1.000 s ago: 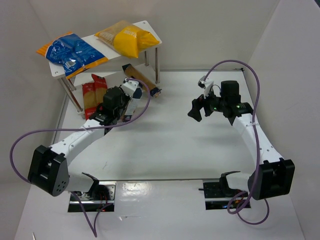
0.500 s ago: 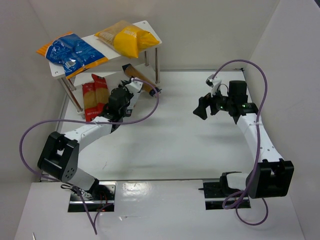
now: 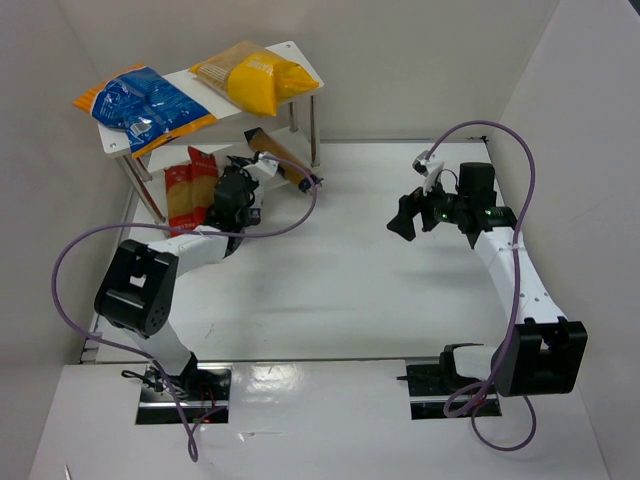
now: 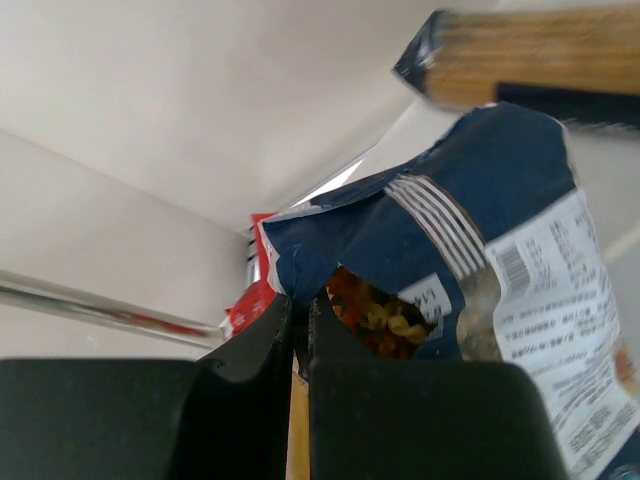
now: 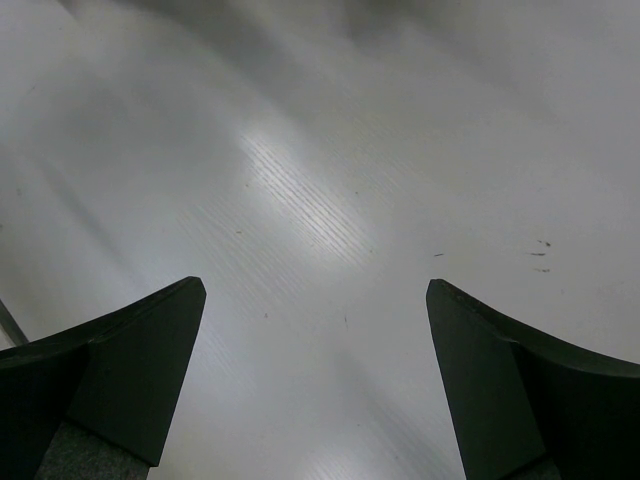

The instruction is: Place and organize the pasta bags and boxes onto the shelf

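I should next push the clear bag outward with my left gripper onto the open board between the red packs and long slim clear pack of spaghetti [image 3: 285, 160] and release the bag's corner.
My left gripper [image 4: 297, 312] is shut on the corner of the clear bag of short golden pasta with a dark blue label [image 4: 470, 250]. In the top view the left gripper [image 3: 250, 176] is under the front of the white shelf [image 3: 110, 140], and the bag is mostly hidden by it. The red spaghetti packs [image 3: 186, 192] lie just to its left and the long slim clear pack of spaghetti [image 3: 285, 160] just to its right. The blue-and-orange bag [image 3: 140, 105] and the yellow bag [image 3: 255, 78] lie on the top board. My right gripper [image 3: 405, 222] is open and empty over bare table.
White walls close in on the left, back and right. The shelf's thin metal legs [image 3: 316, 128] stand next to the clear pack of spaghetti. A purple cable [image 3: 290, 215] loops beside the left wrist. The clear spaghetti pack's end [image 4: 540, 55] hangs above the bag in the left wrist view.
My left arm has swung further left and back toward the shelf, carrying the bag under the top board. The right gripper moved a little right, then stayed still.
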You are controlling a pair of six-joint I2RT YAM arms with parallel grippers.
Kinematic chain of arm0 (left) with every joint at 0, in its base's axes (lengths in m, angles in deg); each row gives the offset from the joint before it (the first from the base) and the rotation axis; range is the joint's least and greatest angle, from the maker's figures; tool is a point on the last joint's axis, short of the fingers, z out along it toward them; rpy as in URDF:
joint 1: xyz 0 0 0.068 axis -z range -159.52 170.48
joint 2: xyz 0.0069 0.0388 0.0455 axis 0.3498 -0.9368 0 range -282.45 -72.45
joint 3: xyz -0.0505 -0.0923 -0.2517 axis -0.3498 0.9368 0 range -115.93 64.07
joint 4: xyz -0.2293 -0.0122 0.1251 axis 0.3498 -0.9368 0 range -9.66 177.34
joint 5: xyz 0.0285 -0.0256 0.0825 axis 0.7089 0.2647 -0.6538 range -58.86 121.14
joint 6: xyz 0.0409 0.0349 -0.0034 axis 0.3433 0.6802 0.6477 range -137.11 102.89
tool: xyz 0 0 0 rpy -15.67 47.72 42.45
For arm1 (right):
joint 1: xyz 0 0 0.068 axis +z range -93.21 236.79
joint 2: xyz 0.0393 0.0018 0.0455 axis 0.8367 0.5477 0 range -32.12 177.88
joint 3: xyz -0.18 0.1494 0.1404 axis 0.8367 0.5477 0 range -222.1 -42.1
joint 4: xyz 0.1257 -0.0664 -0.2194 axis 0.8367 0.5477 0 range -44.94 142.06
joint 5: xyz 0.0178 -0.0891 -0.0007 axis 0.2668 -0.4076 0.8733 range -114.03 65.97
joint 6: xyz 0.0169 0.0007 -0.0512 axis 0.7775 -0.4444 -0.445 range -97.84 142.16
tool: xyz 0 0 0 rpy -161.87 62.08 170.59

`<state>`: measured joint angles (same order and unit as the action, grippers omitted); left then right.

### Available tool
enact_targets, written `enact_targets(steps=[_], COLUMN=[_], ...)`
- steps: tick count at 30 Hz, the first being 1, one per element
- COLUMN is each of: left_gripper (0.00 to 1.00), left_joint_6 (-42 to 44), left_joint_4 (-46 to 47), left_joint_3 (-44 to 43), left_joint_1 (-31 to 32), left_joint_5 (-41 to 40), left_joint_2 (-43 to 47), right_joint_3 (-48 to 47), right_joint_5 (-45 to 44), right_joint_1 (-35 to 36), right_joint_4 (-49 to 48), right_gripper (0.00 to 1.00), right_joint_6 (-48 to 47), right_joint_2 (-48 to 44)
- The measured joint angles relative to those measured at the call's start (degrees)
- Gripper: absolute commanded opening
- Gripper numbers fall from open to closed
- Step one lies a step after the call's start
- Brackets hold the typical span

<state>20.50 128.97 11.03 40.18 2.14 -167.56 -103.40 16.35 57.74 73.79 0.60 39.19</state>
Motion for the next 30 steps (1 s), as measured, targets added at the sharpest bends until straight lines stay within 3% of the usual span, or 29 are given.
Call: enact_targets(steps=[8, 30], left_gripper=[0.0, 0.0], left_joint_6=[2.9, 7.5], left_joint_4=[2.8, 7.4], left_joint_3=[-2.0, -11.6], left_joint_1=[-3.8, -6.6], left_joint_5=[-1.1, -3.0], left_joint_2=[-3.2, -15.5], right_joint_3=[0.0, 0.9], right_joint_5=[0.4, 0.9], right_joint_1=[-0.5, -0.5], right_joint_4=[0.0, 0.0], right_gripper=[1.0, 1.0], right_joint_6=[-0.5, -1.5], right_joint_2=[0.0, 0.0])
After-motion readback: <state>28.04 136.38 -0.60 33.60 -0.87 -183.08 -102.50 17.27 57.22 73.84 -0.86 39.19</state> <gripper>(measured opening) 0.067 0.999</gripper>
